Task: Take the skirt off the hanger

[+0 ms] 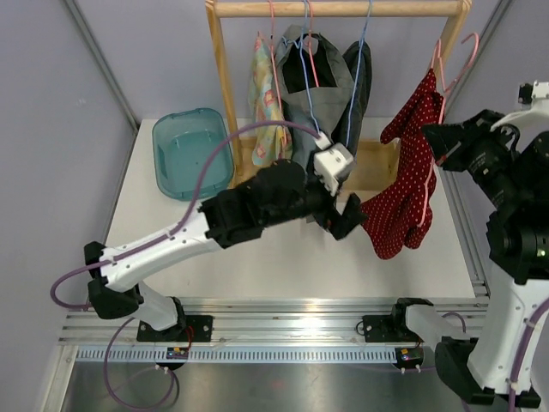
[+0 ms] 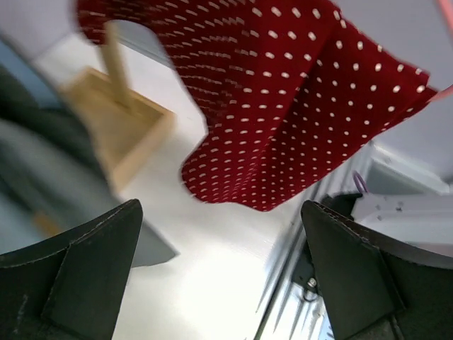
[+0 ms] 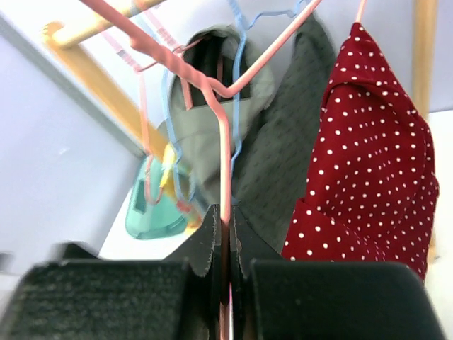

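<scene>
My right gripper should move the pink hanger [image 1: 442, 81] outward and let go of it on the rack bar's empty part [image 1: 418, 9], because that part is outward of the gripper.
A red skirt with white dots [image 1: 403, 176] hangs from a pink wire hanger [image 1: 442, 81], off the rack and to its right. It also shows in the left wrist view [image 2: 283, 106] and the right wrist view [image 3: 375, 170]. My right gripper [image 3: 225, 241] is shut on the pink hanger [image 3: 225, 163], holding it up. In the top view the right gripper [image 1: 442, 142] sits at the skirt's right edge. My left gripper [image 1: 343, 206] is open and empty, just left of the skirt's lower part, with the hem beyond it [image 2: 221, 283].
A wooden rack [image 1: 339, 10] at the back holds a grey garment [image 1: 313, 94], a dark one and a floral one [image 1: 266, 103] on hangers. A teal bin [image 1: 190, 153] sits at the back left. The table's metal rail [image 1: 274, 305] runs along the near edge.
</scene>
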You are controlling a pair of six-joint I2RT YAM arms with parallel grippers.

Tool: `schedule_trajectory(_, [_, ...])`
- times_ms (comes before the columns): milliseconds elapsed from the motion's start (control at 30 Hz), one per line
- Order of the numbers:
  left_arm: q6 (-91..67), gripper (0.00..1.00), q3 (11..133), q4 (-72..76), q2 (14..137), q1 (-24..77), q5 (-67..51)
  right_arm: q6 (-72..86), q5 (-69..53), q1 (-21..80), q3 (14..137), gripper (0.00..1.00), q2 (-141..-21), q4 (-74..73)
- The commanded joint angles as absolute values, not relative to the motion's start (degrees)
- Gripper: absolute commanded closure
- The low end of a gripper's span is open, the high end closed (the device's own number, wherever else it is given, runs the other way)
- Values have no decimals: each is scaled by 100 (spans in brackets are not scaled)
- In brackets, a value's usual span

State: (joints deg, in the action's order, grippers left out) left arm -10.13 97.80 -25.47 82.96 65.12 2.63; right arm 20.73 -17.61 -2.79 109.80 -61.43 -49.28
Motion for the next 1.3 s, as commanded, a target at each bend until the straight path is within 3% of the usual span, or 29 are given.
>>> schedule_trajectory(0, [-747,1,9545,-1400,8542,7038,53,2443,-2328,-290,10741,100,-5592,-4649])
schedule_trajectory(333, [-984,2,9501,-616,9219,7251,-545,3172,-3041,-299,10354,100,-4983,-4781])
schedule_trajectory(433, [-1037,44,9527,-589,9307,7251,-536,3217,-3085,-299,10354,100,-4966,-4764])
schedule_trajectory(467, [-1055,81,9545,-702,9316,7251,-536,3208,-3068,-299,10354,100,-4957,-4764])
schedule_trajectory(500, [-1072,97,9545,-764,9282,7268,-493,3199,-3015,-290,10380,100,-4966,-4764])
schedule_trajectory(533, [-1090,100,9519,-843,9229,7277,-353,3173,-2989,-299,10397,100,-4975,-4781])
schedule_trajectory(733, [-1230,100,8203,-1256,8238,7628,569,2875,-2462,-290,10863,100,-5229,-5158])
schedule_trajectory(967, [-2301,100,5734,-1318,6972,8340,1379,2821,-2075,-299,11198,100,-5782,-5046])
schedule_trajectory(1267, [-3612,100,4184,-1494,5705,9245,2285,2936,-2092,-299,11249,100,-6949,-4123])
